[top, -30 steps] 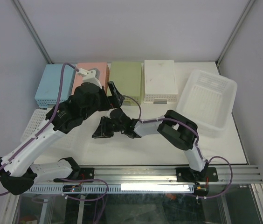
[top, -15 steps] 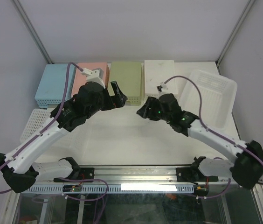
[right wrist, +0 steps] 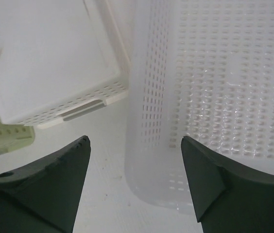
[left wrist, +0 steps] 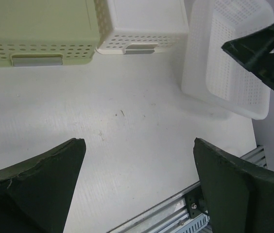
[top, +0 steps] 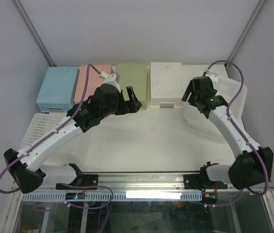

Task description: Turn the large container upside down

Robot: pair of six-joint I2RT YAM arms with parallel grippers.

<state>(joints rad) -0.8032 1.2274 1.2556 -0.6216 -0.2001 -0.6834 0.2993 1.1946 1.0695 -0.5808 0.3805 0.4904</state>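
Next, my right gripper lowers over the container's rim point(top: 187, 108) point(right wrist: 134, 141) beside the white box and closes, since that rim already lies between its open fingers.
The large container point(top: 236, 99) is a translucent white perforated basket at the right of the table, its open side up. It also shows in the left wrist view point(left wrist: 224, 63) and fills the right half of the right wrist view point(right wrist: 214, 73). My right gripper point(top: 189, 94) hovers open over the container's left wall, one finger outside it and one over its inside point(right wrist: 134, 141), touching nothing. My left gripper point(top: 133, 99) is open and empty above the middle of the table point(left wrist: 139, 141), in front of the green box point(top: 131, 85).
A row of overturned boxes stands at the back: blue point(top: 57, 87), pink point(top: 89, 82), green point(left wrist: 35, 29) and white point(top: 166, 83). A flat white basket point(top: 40, 127) lies at the left under my left arm. The table's front rail point(left wrist: 185, 208) is near.
My right arm has swung from the table's middle out to the right, over the large container's left wall, and its jaws have opened wide. My left arm has shifted slightly right.
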